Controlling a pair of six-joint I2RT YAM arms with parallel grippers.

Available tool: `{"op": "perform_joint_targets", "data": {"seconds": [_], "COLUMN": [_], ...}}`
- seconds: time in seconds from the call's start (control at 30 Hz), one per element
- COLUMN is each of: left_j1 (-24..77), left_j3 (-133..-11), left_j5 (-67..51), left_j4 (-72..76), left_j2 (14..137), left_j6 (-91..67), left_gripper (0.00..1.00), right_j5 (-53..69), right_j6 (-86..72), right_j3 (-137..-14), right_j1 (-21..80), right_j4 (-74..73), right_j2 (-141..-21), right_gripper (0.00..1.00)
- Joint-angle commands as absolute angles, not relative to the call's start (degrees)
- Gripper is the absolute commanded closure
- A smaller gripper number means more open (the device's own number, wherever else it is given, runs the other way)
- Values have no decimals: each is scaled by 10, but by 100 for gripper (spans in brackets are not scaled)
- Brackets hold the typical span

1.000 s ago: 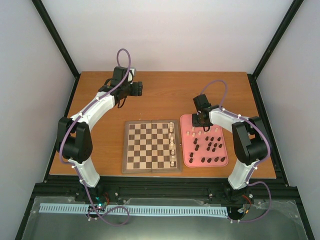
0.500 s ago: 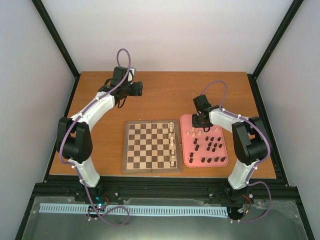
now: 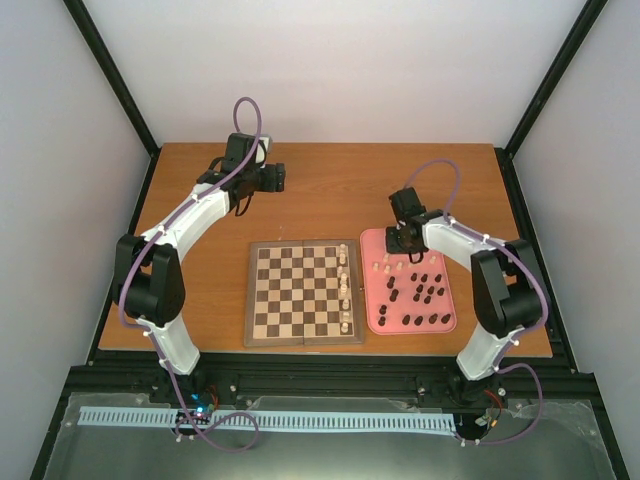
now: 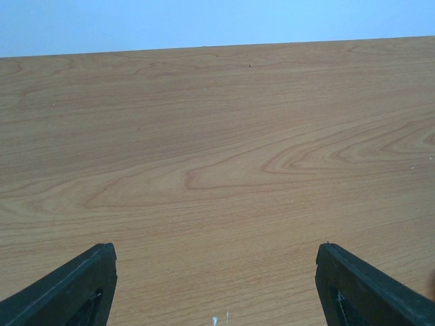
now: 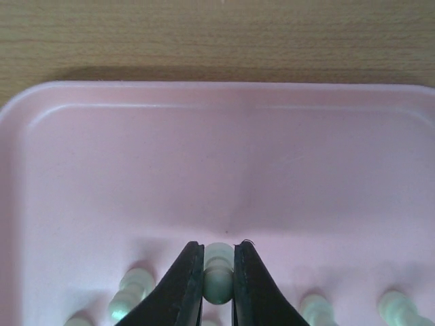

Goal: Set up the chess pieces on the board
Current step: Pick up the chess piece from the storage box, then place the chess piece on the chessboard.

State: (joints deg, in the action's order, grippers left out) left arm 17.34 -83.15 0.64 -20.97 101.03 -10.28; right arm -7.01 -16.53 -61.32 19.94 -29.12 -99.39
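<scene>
Next I will move my right gripper over the board's empty far-row square [image 3: 331, 252] beside the cream column, which lies to its left in the top view, and release the piece.
The board [image 3: 304, 293] lies at the table's middle, with several cream chess pieces [image 3: 344, 288] lined along its right column. Dark and cream chess pieces [image 3: 420, 292] stand in the pink tray [image 3: 372, 320] to its right. My right gripper [image 3: 398, 240] hangs over the tray's far left part, shut on a cream chess piece [image 5: 219, 270] that shows between its black fingers [image 5: 187, 282]. More cream pieces [image 5: 130, 291] stand on either side of it. My left gripper [image 3: 272, 178] is at the far left of the table, open over bare wood, its fingertips [image 4: 88, 282] wide apart.
The pink tray's far rim [image 5: 217, 87] lies just ahead of the right gripper, with bare wooden table [image 4: 217, 149] beyond. Black frame posts [image 3: 120, 80] and white walls enclose the table.
The right gripper's jaws have closed onto the cream piece in the tray and the right arm has shifted slightly. The left arm has not moved.
</scene>
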Motion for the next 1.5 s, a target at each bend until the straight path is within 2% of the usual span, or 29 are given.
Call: {"op": "perform_joint_targets", "data": {"seconds": [0.0,0.27,0.43,0.63,0.77,0.93,1.47], "left_j1": [169,169,170,169,169,169,169], "left_j3": [-852,-851,-844,-837,-831,-822,-819], "left_j5": [6,13,17,18,13,9,19], "left_j4": [-212,-217,-216,-218,-215,-206,-204], "left_j2": [1003,995,979,965,958,947,943], "left_j6": [-107,-107,-107,-106,-105,-104,-105], "left_gripper": [18,18,17,11,9,1,0], "right_j5": [-75,-70,-42,-30,-21,-14,-10], "right_j6": [-170,-156,-146,-139,-138,-134,-127], "right_j3": [-626,-715,-793,-857,-873,-879,-894], "right_j1": [196,266,329,382,396,404,428], "right_j4": [-314,-367,-375,-393,-397,-401,-416], "right_j2": [-927,-910,-952,-1036,-1075,-1096,-1142], "right_gripper": [97,97,97,97,97,97,97]}}
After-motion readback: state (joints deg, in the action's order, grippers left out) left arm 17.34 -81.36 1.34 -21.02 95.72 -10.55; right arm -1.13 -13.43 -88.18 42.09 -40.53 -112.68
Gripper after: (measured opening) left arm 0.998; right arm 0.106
